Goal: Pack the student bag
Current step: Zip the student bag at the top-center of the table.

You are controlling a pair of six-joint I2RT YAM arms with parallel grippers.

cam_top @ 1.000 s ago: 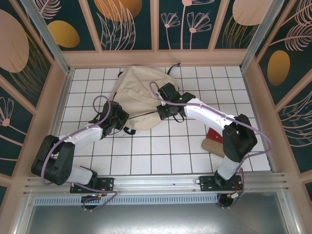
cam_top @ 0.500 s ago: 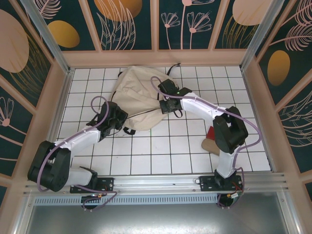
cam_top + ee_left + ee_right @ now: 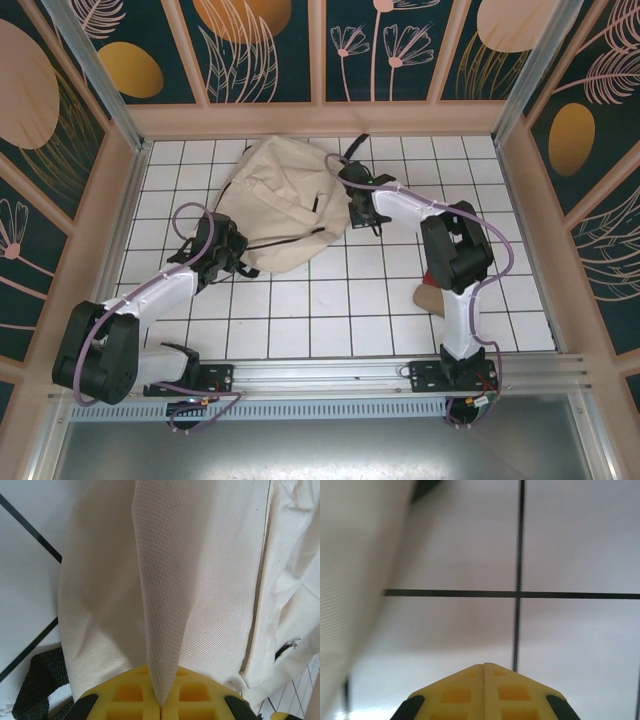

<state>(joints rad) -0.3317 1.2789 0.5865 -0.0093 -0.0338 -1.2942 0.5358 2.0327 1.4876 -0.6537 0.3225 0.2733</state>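
The black pull strap (image 3: 321,231) is on the bag next to my right gripper. My right gripper needs to come in over the strap from above bare tile next and open its empty fingers there.
The student bag (image 3: 280,200) is a large cream fabric backpack lying on the white tiled table at the back centre, with a dark zipper line across it. At its near-left edge, my left gripper (image 3: 238,254) is shut on a fold of the cream cloth. In the left wrist view that fold rises in a ridge out of the closed yellow fingers (image 3: 125,695) of the gripper (image 3: 161,707), with the bag (image 3: 215,580) spread beyond. My right gripper (image 3: 356,207) sits at the bag's right edge. It is shut (image 3: 484,666) with nothing in it, above bare tile, and the blurred bag (image 3: 350,580) lies to its left.
A black strap (image 3: 37,685) trails from the bag's near-left corner. A tan wooden object (image 3: 430,297) lies near the right arm at the right. Tall wooden-framed walls (image 3: 320,118) with dark leaf-and-flower panels enclose the table at the back and sides.
The right gripper has moved right and back to the bag's right edge, its arm folding in. The left gripper has pulled left and nearer with the cloth, and the bag has shifted slightly left.
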